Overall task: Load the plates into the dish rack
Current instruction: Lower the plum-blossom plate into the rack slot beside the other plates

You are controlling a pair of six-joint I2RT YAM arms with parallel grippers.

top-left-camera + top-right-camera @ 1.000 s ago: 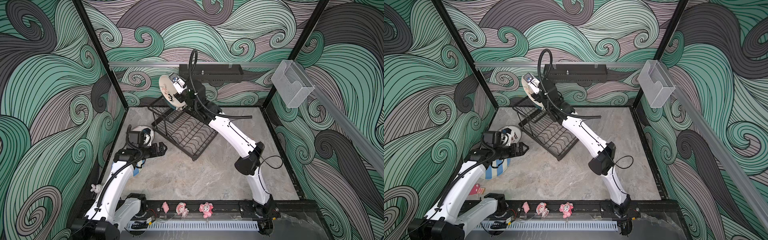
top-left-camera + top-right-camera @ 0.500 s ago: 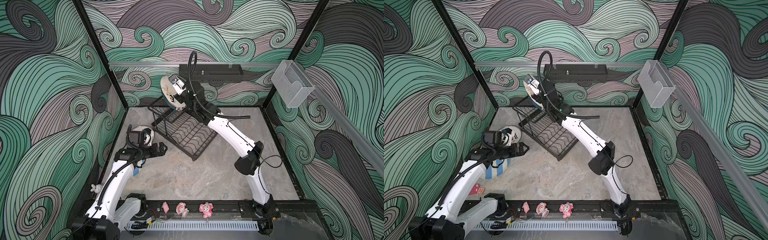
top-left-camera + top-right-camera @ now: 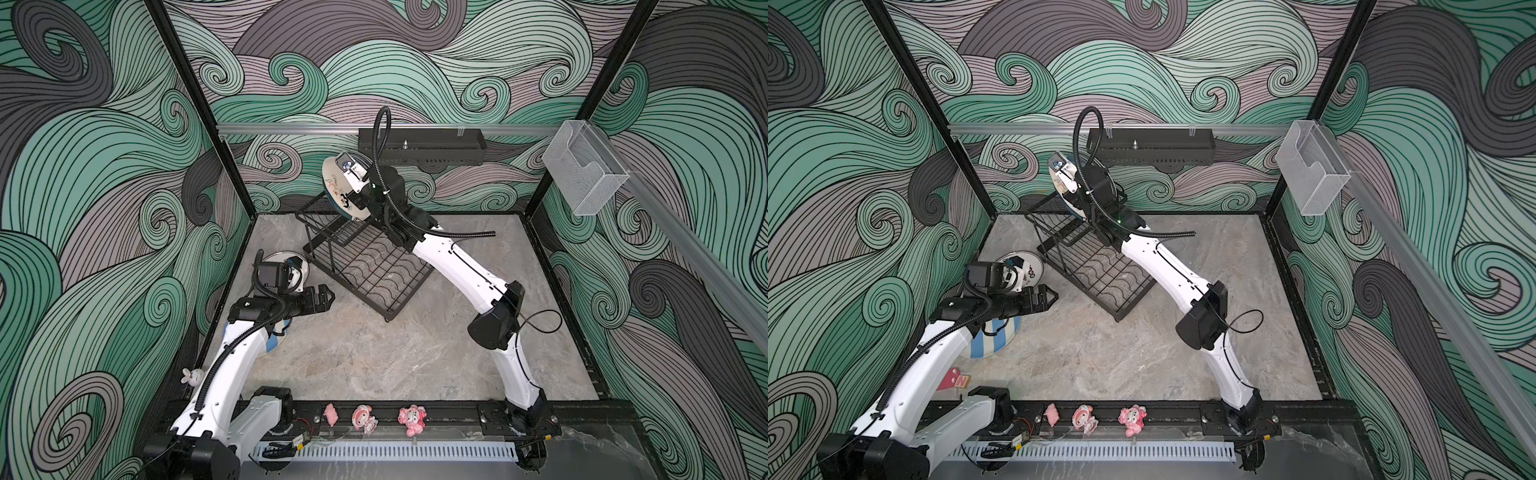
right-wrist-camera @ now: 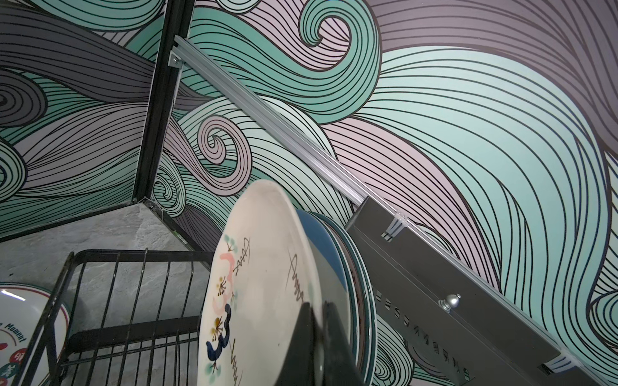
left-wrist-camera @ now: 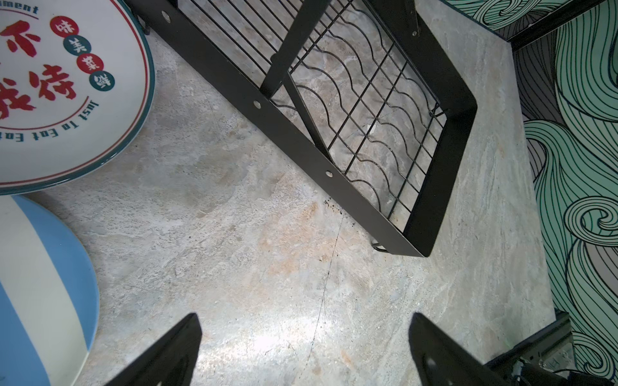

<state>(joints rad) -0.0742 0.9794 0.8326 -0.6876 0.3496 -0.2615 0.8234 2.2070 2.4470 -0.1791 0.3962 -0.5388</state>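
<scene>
The robot's right gripper should lower the upright cream plate into the gap beside the standing plates and let go of the plate's rim, as the raised basket below the plate lies open there.
My right gripper [image 4: 317, 307] is shut on the rim of a cream plate [image 4: 261, 267] painted with a bird, and holds it upright over the back end of the black wire dish rack [image 3: 374, 266]. In both top views this plate [image 3: 338, 191] hangs above the rack's raised basket [image 4: 133, 331]. Close behind it stand teal-rimmed and blue plates [image 4: 354, 277]. My left gripper [image 5: 304, 320] is open and empty, low over the table beside the rack's frame [image 5: 291, 130]. Near it lie a white plate with red characters [image 5: 67, 100] and a blue-white striped plate [image 5: 40, 284].
A black perforated trough [image 3: 419, 145] hangs on the back rail just behind the held plate. A silver-grey mesh box [image 3: 582, 174] is fixed to the right wall. Small pink figures [image 3: 365, 417] sit on the front rail, and a white bunny figure [image 3: 191, 376] lies at the left edge.
The right gripper has lowered the cream plate slightly toward the back of the rack. The left arm has not moved.
</scene>
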